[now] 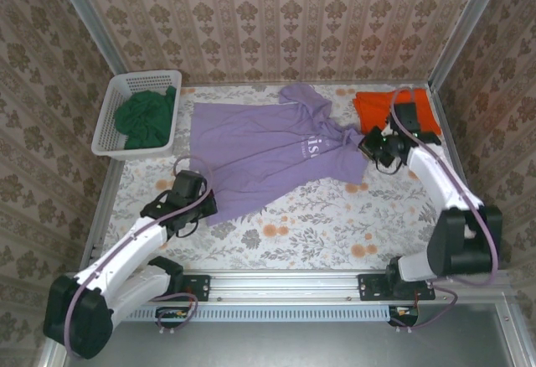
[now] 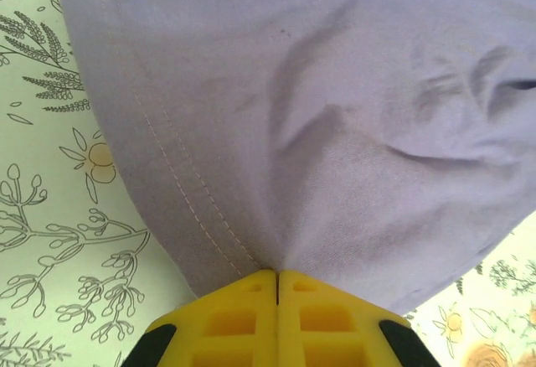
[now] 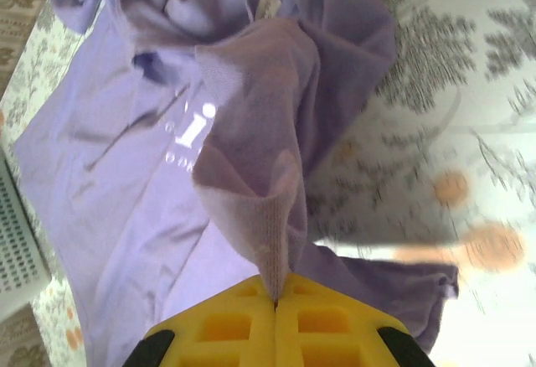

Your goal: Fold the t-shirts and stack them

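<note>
The shirt's end is bunched, so my right gripper will next go back toward the metal bar and down over the bare near tablecloth, then let go of the shirt's lifted top.
The lilac-purple t-shirt (image 1: 251, 149) lies spread across the middle of the table, its white lettering (image 1: 311, 145) towards the right. My left gripper (image 1: 199, 186) is at its near-left hem. In the left wrist view the yellow jaws (image 2: 277, 276) are shut on the stitched hem (image 2: 201, 216). My right gripper (image 1: 369, 146) is at the shirt's bunched right end, and its jaws (image 3: 275, 300) are shut on a lifted peak of ribbed purple cloth (image 3: 268, 216). An orange t-shirt (image 1: 377, 105) lies folded at the back right. A dark green t-shirt (image 1: 144, 118) sits in the basket.
The white lattice basket (image 1: 105, 132) stands at the back left, and its wall shows at the left edge of the right wrist view (image 3: 17, 258). Papered walls and metal posts close in the floral tablecloth (image 1: 318, 224). A metal rail (image 1: 285, 281) runs along the near edge.
</note>
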{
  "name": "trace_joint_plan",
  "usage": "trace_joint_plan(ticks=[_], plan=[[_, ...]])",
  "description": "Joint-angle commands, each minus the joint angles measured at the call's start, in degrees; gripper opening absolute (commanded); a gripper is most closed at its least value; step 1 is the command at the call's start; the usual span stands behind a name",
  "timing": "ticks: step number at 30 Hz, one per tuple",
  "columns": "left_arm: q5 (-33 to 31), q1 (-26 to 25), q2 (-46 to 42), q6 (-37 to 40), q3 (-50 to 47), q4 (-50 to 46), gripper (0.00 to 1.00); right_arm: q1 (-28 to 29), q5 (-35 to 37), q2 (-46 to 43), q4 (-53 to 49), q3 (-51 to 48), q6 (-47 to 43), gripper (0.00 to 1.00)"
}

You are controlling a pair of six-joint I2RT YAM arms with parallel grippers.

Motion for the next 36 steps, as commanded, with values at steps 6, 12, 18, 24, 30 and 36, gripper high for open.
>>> trace_joint_plan(ticks=[6,12,18,24,30,36], plan=[[4.6,0.6,-3.7,-0.2,1.7,-6.4,0.00,0.4,1.8,-21.5,-11.9,-13.7,8.2,0.00],[7.5,4.1,-6.3,-1.4,1.4,-7.5,0.00,0.6,1.8,-29.8,-18.0,-24.0,18.3,0.00],[7.5,6.5,-7.9,-1.6,1.4,-8.3,0.00,1.6,3.8,-43.3,-22.9,-32.8,28.6,0.03],[6.6,7.7,-8.0,-1.5,3.3,-8.9,0.00,1.7,6.7,-48.0,-26.3,-33.8,30.2,0.32],[2.8,9.4,-8.4,0.8,7.6,-11.0,0.38,1.8,19.1,-49.3,-31.4,-27.3,27.5,0.49],[3.5,9.7,-5.1,2.6,11.7,-6.2,0.40,2.6,22.2,-43.2,-20.5,-21.9,21.7,0.48]])
